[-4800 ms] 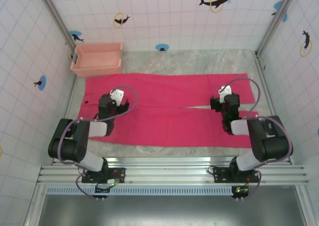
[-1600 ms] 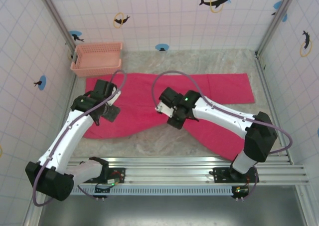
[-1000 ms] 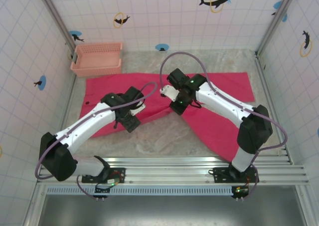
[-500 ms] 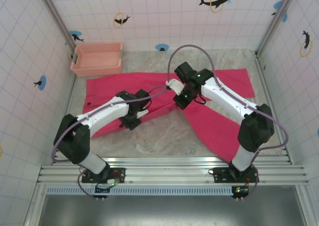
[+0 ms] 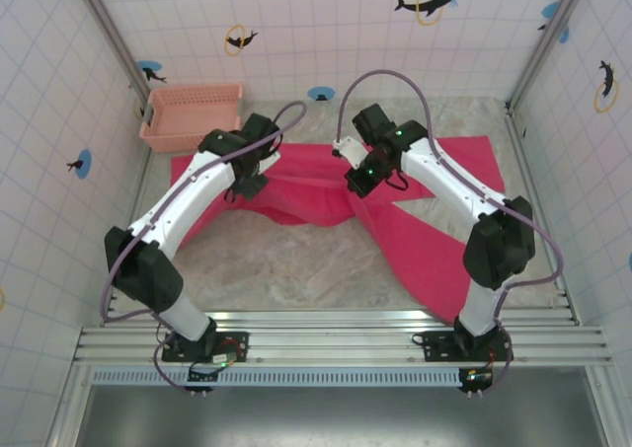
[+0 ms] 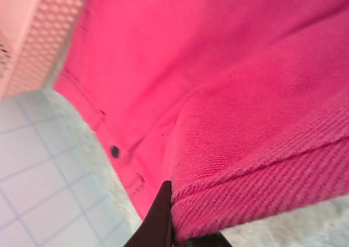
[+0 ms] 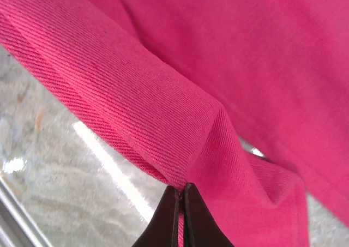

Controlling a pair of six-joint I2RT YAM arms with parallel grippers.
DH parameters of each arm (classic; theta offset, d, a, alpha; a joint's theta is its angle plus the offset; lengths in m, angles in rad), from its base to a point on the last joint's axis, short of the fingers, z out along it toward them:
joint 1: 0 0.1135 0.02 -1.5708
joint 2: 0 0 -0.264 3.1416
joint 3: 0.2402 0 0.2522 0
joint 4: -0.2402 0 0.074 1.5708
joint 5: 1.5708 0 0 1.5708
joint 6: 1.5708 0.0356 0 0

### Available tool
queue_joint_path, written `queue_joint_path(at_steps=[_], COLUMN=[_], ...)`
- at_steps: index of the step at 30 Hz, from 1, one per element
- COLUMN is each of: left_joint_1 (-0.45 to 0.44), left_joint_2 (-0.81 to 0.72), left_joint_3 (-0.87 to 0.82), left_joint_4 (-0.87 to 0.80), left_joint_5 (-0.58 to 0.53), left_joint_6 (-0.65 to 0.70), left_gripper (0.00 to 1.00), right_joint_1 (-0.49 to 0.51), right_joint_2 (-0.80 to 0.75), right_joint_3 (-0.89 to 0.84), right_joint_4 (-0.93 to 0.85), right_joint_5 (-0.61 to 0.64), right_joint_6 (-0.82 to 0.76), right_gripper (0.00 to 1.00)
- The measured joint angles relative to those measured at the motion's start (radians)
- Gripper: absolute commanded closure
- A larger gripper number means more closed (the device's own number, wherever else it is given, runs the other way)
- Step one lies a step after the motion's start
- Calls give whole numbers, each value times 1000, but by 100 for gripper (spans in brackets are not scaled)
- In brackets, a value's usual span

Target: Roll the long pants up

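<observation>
The near side goes outward in my left gripper to the far edge of the pants next for release, since the part beyond the fold lies uncovered.
The long pants are bright pink-red cloth, spread along the back of the marble table with their near edge pulled up and back into folds. One leg trails toward the near right. My left gripper is shut on the pants near the waist end. In the left wrist view a thick hem of the pants sits in my left gripper, with a dark button beyond. My right gripper is shut on a fold at mid-length. In the right wrist view the right gripper pinches a ridge of the pants.
A pale salmon lattice basket stands at the back left, close to the left gripper, and its wall shows in the left wrist view. Tiled walls enclose the table on three sides. An aluminium rail runs along the near edge.
The left gripper shut on the pants' near edge and carried it back toward the basket. The right gripper moved well in toward the middle with its fold, and bare table opened in front.
</observation>
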Motion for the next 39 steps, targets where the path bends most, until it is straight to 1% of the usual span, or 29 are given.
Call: queue_joint_path(at_steps=[5,9,11,16,19,21,23,24,25,26,27,29,30,31,32,33,36,39], left_joint_1=[44,76,90,124,135,138,141,142,144,145,148,158,164,171,173,175,177,177], left_joint_2=[165,307,365,526,607,641,673,695,715,734,756,802,827,857,876,889,898,899], left_joint_3=[69,136,188,397,504,540,565,579,587,590,591,597,607,621,635,658,694,697], left_joint_4=[55,102,114,127,135,141,146,151,162,175,185,204,213,223,230,236,264,275], left_joint_5=[-31,-31,-35,-40,-50,-55,-58,-62,-67,-81,-100,-126,-139,-153,-167,-193,-219,-238], left_joint_6=[134,219,250,307,330,337,349,357,368,375,383,395,402,409,414,422,430,431], left_gripper=[100,100,100,100,100,99,94,88,75,59,42,20,10,5,3,3,3,3], right_joint_1=[-49,-75,-85,-102,-113,-122,-132,-137,-140,-142,-145,-152,-156,-160,-164,-167,-175,-179], right_joint_2=[128,271,351,538,607,632,653,665,673,682,695,722,739,760,778,801,848,850], right_joint_3=[150,277,346,542,649,708,764,790,809,824,837,853,856,861,869,879,898,900], right_joint_4=[-2,-12,-21,-50,-69,-81,-85,-84,-80,-80,-80,-72,-60,-53,-49,-44,-39,-40], right_joint_5=[7,22,32,57,71,74,75,76,77,87,98,112,123,132,141,153,196,262], right_joint_6=[-14,-24,-27,-33,-31,-29,-23,-21,-17,-12,-4,13,22,36,42,56,76,82], right_gripper=[100,100,100,100,100,100,100,98,98,96,90,69,55,45,41,39,36,34])
